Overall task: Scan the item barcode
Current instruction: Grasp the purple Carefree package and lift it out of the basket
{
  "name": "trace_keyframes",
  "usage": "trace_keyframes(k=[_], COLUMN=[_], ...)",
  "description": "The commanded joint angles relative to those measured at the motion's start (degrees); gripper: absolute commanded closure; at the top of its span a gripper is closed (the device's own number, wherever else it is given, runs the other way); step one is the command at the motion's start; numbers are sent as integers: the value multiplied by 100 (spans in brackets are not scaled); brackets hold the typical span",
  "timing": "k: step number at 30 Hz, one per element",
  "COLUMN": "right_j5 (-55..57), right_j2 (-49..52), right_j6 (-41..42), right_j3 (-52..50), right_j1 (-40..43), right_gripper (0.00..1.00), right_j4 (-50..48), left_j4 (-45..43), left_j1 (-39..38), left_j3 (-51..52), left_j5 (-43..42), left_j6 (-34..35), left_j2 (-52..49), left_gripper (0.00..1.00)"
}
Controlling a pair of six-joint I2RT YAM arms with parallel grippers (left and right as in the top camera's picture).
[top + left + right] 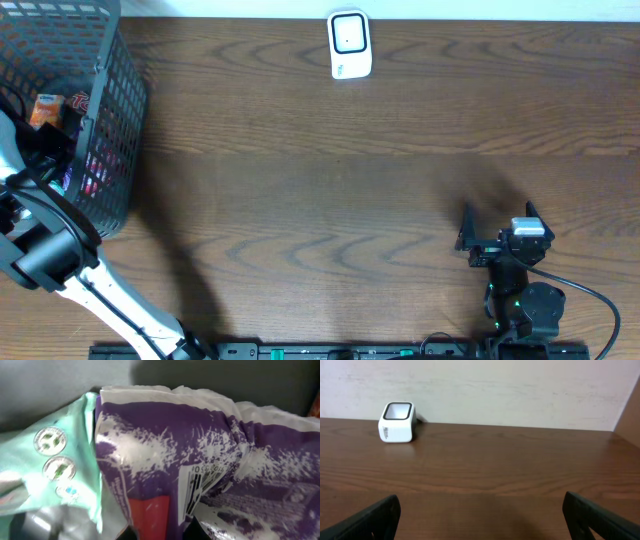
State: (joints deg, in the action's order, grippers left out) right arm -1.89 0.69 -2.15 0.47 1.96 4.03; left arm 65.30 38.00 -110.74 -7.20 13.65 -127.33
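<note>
I need to lift the purple Carefree package past the basket's rim with my left gripper next, lower it onto the table by the scanner's near end (355,135) and let go, because the table is bare there.
A purple and white Carefree bag (165,450) fills the left wrist view, with a barcode (202,485) printed on its face. My left gripper (161,531) is shut on a fold in the bag's face, pinching a red patch. In the overhead view the left arm (45,250) reaches into the grey basket (110,110), and the fingers are hidden there. The white barcode scanner (349,45) stands at the table's far edge, also in the right wrist view as the scanner (396,422). My right gripper (497,238) rests low over the table at the front right, open and holding nothing.
A mint-green packet (50,460) lies against the purple bag's left side. An orange packet (46,108) and other items sit inside the basket. Bare wooden table (330,200) stretches between the basket and the right arm. A pale wall (480,385) stands behind the scanner.
</note>
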Motion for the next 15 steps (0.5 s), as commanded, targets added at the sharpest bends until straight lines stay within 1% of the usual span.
trace_keyframes(k=[1,4,11,15], right_j5=[4,4,4,4], right_j2=[-39,-39,-39,-39], right_j6=[-50,-50,-50,-50], right_j3=[-15,-15,-15,-15], right_j1=[-55,-55,-55,-55], right_gripper=[1,1,1,1], right_j4=[17,17,17,17], left_j4=[-39,-404,-1456,-1934], left_j1=[13,13,7,-68], left_j3=[-289,-323,-323,-323], left_j5=[9,-46,-767,-1419], left_j6=[293,732,817,1257], left_j2=[846,1670,3425,4170], left_gripper=[93,93,93,93])
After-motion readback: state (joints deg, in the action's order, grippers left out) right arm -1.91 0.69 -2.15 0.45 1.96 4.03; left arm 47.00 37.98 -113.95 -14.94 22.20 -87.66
